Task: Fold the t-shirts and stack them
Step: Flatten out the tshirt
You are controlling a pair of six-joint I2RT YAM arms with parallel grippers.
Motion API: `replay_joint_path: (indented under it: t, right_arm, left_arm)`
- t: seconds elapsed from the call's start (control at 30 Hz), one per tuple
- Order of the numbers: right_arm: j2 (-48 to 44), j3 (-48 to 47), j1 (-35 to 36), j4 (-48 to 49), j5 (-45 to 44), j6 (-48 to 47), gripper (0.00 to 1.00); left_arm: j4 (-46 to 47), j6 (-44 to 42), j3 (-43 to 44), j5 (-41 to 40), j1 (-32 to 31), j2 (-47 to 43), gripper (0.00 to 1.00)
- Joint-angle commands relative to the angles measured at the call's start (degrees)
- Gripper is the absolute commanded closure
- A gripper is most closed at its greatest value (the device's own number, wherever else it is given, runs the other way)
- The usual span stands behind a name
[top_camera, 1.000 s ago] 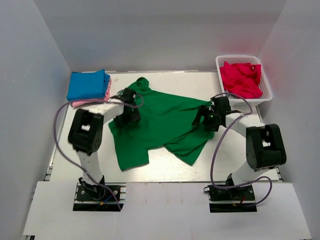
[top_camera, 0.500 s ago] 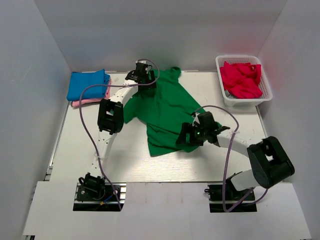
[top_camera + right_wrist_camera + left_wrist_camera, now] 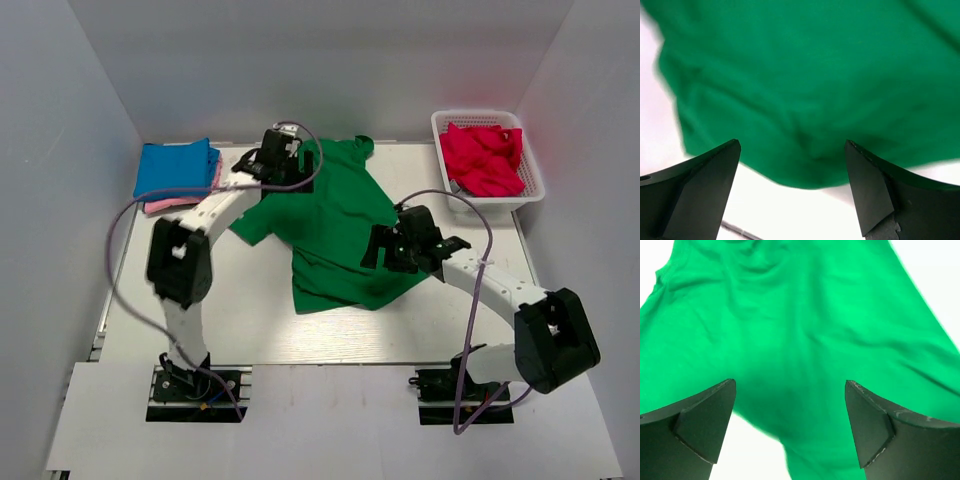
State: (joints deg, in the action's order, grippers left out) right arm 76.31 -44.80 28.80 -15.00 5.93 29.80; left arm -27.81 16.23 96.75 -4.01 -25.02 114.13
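Observation:
The left gripper moves back and down onto the green t-shirt's near hem beside the t-shirt's corner next.
The large dark green t-shirt (image 3: pixel 335 225) lies spread on the middle of the table, collar toward the back. My left gripper (image 3: pixel 292 168) is open over its far left shoulder. In the left wrist view the green t-shirt (image 3: pixel 800 315) lies below the open left gripper (image 3: pixel 790 425), with nothing between the jaws. My right gripper (image 3: pixel 382 248) is open at the shirt's right edge. In the right wrist view the right gripper (image 3: pixel 792 185) is open above the green t-shirt's (image 3: pixel 800 75) hem. A folded blue t-shirt (image 3: pixel 175 168) lies on a pink one (image 3: pixel 160 206) at the back left.
A white lattice basket (image 3: pixel 530 195) at the back right holds a crumpled red t-shirt (image 3: pixel 485 160). White walls close in the table on the left, back and right. Purple cables loop off both arms.
Over the last second the left arm moved its side of the green shirt toward the back and the right arm moved its side toward the front, turning it clockwise. In the last half second the right gripper drew back to the right and the shirt settled flat.

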Motion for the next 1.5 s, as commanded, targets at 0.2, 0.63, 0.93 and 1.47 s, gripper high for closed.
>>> replay_joint_path:
  t: [0.2,0.63,0.93,1.47]
  right_arm:
    - [-4.1,-0.7,-8.0,-10.0,-17.3,4.2,0.10]
    - [-7.8,1.7,-15.1,-10.7,-18.9,0.7,0.10]
    - [-8.3,2.3,-17.7,-10.3,-17.4,-0.2,0.10]
    - [-7.3,3.9,-20.8,-8.4,-12.9,-1.2,0.10]
  left_arm:
    - [2.6,10.2,-34.1,7.5,-14.3,-28.1,0.01]
    - [-1.2,15.6,-39.5,2.7,-30.1,-23.2,0.25]
    - [-1.8,19.0,-34.6,-4.3,-32.0,-13.7,0.37]
    - [-7.2,23.1,-30.3,-8.6,-31.4,-8.5,1.00]
